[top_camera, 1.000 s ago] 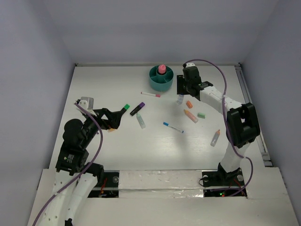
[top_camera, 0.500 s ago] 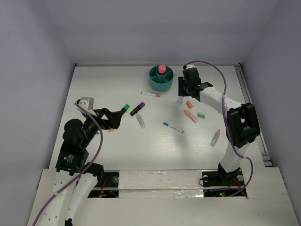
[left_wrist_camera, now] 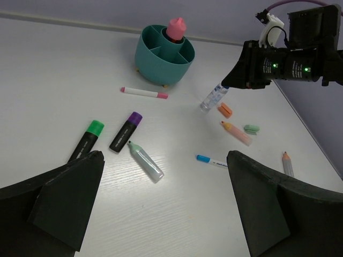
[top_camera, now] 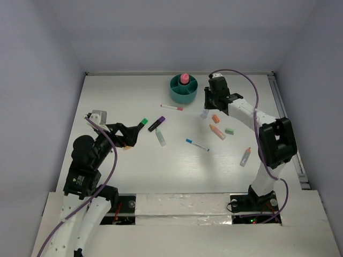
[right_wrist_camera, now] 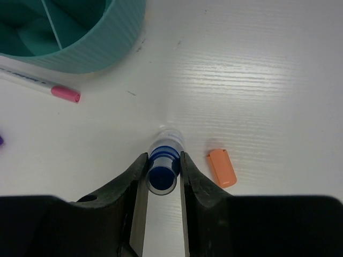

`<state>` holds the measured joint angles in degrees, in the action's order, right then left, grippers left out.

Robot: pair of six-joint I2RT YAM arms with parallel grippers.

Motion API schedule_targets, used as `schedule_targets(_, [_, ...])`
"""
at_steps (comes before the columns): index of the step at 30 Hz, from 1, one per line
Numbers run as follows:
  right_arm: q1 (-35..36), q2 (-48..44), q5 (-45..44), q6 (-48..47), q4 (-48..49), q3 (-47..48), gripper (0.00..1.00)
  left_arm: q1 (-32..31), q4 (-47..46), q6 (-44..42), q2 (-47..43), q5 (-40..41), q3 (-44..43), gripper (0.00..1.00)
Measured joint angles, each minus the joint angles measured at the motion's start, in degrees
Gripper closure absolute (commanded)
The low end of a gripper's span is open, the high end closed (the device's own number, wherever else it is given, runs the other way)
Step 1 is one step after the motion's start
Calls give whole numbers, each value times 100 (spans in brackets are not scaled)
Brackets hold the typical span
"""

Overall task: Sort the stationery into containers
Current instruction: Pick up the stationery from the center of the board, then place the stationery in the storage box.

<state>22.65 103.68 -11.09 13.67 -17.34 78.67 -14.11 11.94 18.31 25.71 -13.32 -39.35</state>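
Note:
My right gripper lifts the blue-capped bottle outward over the teal cup's rim next. It then lowers the bottle into the cup's nearest outer section (top_camera: 192, 86) (right_wrist_camera: 80, 17) and releases it, since that section is empty.
My right gripper (right_wrist_camera: 162, 170) is shut on a clear bottle with a blue cap (right_wrist_camera: 163, 166), held upright just off the table; it also shows in the top view (top_camera: 205, 113) and the left wrist view (left_wrist_camera: 213, 98). The teal divided cup (top_camera: 177, 92) stands up and left of it, with a pink-capped bottle (top_camera: 184, 78) inside. My left gripper (top_camera: 128, 135) is open and empty at the left. On the table lie a green-capped marker (top_camera: 142, 123), a purple-capped marker (top_camera: 156, 123), a pale green highlighter (top_camera: 161, 137), a pink-capped pen (top_camera: 171, 107) and a blue-capped pen (top_camera: 197, 144).
An orange piece (top_camera: 215, 118), an orange highlighter (top_camera: 217, 131), a small green piece (top_camera: 229, 130) and an orange-tipped pencil-like item (top_camera: 245, 156) lie right of centre. Walls close the table at the back and both sides.
My right gripper has closed on the blue-capped bottle. The left arm has not moved.

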Motion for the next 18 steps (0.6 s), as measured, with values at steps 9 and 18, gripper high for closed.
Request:
schedule_targets(9, [0,-114,96,-157,-190,935,95,35,-11,0,0,-17,0,1])
schedule_targets(18, [0,26,109,-363,-197,2267,95,35,-13,-2,11,-22,0,1])
